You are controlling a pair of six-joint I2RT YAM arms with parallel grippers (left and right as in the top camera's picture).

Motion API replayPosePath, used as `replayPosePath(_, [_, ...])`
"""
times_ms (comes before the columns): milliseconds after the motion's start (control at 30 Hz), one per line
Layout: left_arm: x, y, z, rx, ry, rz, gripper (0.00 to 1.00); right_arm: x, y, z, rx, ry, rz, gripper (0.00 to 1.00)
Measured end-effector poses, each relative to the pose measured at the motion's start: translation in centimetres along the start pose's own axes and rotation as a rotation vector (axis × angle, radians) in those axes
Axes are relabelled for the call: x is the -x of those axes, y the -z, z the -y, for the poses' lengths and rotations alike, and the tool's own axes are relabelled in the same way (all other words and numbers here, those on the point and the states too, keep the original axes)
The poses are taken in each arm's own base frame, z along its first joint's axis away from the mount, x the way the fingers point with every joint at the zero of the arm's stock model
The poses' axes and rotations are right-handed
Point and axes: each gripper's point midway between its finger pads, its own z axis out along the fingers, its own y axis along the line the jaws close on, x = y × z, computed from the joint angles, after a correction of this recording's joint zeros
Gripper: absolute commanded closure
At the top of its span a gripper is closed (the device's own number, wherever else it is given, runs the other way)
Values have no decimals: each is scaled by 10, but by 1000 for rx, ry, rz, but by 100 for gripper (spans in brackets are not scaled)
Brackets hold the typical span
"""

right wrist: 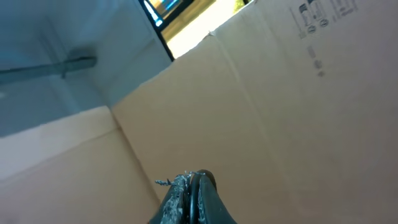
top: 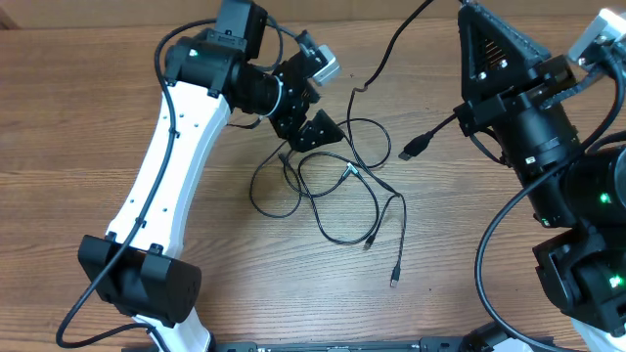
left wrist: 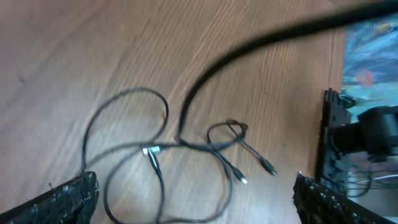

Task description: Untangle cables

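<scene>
Next, my left gripper will move open across onto the lifted piece of cable, which rises clear of the tangle to the gripper's right in the overhead view.
The thin black cables (top: 337,186) lie in tangled loops on the wooden table, with small plug ends toward the front (top: 395,279). My left gripper (top: 305,125) hovers over the tangle's back left edge. In the left wrist view it is open (left wrist: 196,202), fingers wide apart, with the cable loops (left wrist: 161,155) below and between them. My right gripper (top: 468,12) is raised at the back right, fingers shut (right wrist: 194,180) with a thin black cable pinched between them. A lifted cable strand (top: 391,49) runs from there down toward the tangle and crosses the left wrist view as a blur (left wrist: 249,46).
A larger flat plug (top: 409,152) on a black cable hangs in the air right of the tangle, leading toward the right arm. The right wrist view faces a cardboard box (right wrist: 280,112). The right arm base (top: 587,264) stands at the table's right side.
</scene>
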Motion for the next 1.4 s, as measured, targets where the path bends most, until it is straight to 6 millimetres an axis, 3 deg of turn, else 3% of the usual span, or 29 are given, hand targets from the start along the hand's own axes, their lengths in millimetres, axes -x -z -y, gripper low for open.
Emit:
replayPosePath(433, [24, -8, 0, 24, -126, 67, 0, 33, 22, -25, 91, -189, 94, 96])
replayPosePath(733, [33, -33, 37, -47, -199, 48, 2, 41, 25, -38, 160, -238, 106, 96])
replayPosePath(800, [34, -38, 45, -61, -212, 43, 39, 40, 25, -38, 162, -241, 105, 96])
replayPosePath(833, [35, -39, 47, -65, -217, 42, 70, 40, 25, -38, 162, -241, 105, 96])
replayPosePath(867, [35, -40, 49, -68, -219, 41, 90, 40, 25, -38, 162, -242, 104, 96])
replayPosePath(900, [35, -41, 49, -69, -221, 42, 96, 40, 25, -38, 162, -242, 104, 96])
replayPosePath(1233, [36, -40, 46, -54, -202, 41, 96, 37, 24, -36, 152, -243, 92, 96])
replayPosePath(1400, [37, -34, 34, -28, -98, 53, 96, 26, 22, -24, 91, -243, 59, 96])
